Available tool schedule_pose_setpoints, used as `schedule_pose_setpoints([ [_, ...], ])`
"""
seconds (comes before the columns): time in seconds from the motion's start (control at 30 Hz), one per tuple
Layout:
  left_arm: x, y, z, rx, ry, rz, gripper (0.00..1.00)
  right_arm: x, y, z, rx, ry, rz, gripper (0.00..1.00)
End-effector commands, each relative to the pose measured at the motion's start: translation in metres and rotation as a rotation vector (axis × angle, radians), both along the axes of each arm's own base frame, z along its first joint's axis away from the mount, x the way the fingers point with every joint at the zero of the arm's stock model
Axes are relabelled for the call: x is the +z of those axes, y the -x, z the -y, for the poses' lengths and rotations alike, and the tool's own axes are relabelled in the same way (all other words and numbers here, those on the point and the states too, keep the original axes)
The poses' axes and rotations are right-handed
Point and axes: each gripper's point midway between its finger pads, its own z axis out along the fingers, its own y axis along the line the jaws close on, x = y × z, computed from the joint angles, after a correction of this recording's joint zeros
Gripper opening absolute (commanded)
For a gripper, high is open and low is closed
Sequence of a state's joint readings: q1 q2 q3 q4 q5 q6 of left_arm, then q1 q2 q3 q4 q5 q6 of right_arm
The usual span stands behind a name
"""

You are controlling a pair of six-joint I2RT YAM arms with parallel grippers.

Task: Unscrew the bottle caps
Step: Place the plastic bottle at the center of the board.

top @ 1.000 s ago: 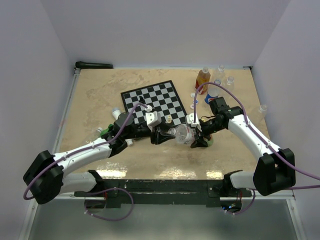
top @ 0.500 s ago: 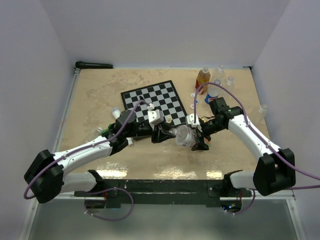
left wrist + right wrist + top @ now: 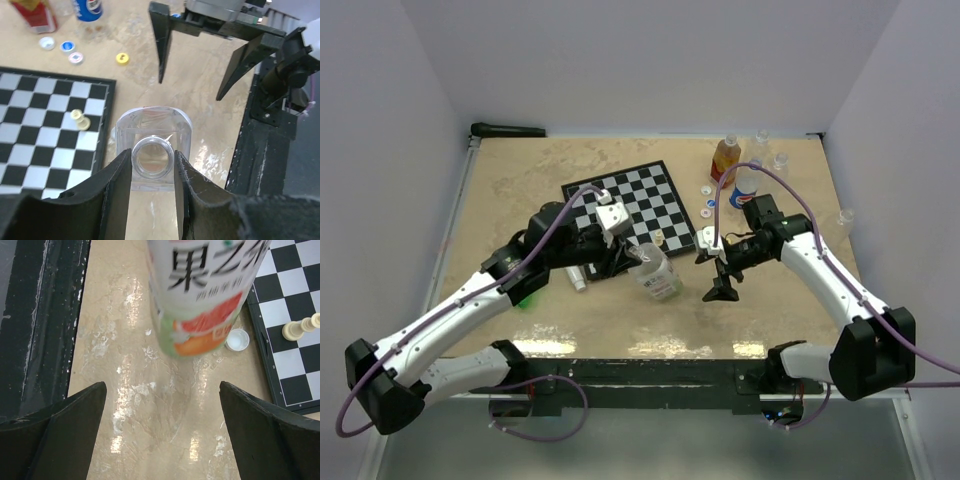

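My left gripper swings outward and left in the top view next, down onto the table's empty far corner, and lets go, with the bottle's opening uncapped.
A clear bottle [image 3: 658,278] with an orange fruit label [image 3: 200,295] hangs just above the table at the near middle. My left gripper [image 3: 152,159] is shut on its neck, and the mouth [image 3: 152,157] is open with no cap on it. My right gripper [image 3: 712,276] stands wide open a little to the bottle's right, holding nothing [image 3: 162,385]. A white bottle cap [image 3: 237,339] lies on the table by the chessboard's edge. More loose caps, white [image 3: 47,43], blue [image 3: 66,46] and yellow [image 3: 122,58], lie near the standing bottles.
A chessboard [image 3: 625,200] with small chess pieces [image 3: 300,327] lies at the middle. An orange-labelled bottle [image 3: 725,155], a blue-labelled one [image 3: 745,185] and clear bottles [image 3: 780,162] stand at the back right. A green item [image 3: 528,298] lies under my left arm.
My right gripper opened wide and let go of the bottle. My left arm drew the bottle left, away from it, and tipped it from lying to more upright.
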State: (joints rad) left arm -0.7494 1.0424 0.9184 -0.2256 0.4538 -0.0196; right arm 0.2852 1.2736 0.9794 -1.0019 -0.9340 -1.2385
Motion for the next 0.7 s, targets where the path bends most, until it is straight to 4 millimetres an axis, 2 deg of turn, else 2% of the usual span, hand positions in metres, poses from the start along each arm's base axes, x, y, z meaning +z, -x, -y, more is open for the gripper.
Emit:
schedule_pose_setpoints([
  [0.0,0.027,-0.012,-0.036,0.146,-0.1,0.063,0.0,0.02,-0.006,-0.005,-0.005,-0.044,0.047,0.98],
  [0.1,0.036,-0.023,-0.056,0.252,-0.163,0.074,0.0,0.021,-0.006,-0.005,-0.007,-0.047,0.053,0.98],
  [0.17,0.05,-0.03,-0.066,0.318,-0.181,0.091,0.0,0.021,-0.006,-0.004,-0.008,-0.046,0.055,0.98],
  [0.3,0.067,-0.055,-0.101,0.515,-0.235,0.117,0.0,0.021,-0.006,-0.004,-0.01,-0.043,0.061,0.98],
  [0.4,0.077,-0.083,-0.13,0.665,-0.231,0.117,0.0,0.021,-0.006,-0.003,-0.013,-0.041,0.069,0.98],
  [0.5,0.087,-0.11,-0.147,0.763,-0.199,0.124,0.0,0.021,-0.006,-0.003,-0.014,-0.041,0.071,0.98],
  [0.67,0.083,-0.17,-0.192,0.915,-0.203,0.1,0.0,0.022,-0.005,-0.003,-0.013,-0.044,0.078,0.98],
])
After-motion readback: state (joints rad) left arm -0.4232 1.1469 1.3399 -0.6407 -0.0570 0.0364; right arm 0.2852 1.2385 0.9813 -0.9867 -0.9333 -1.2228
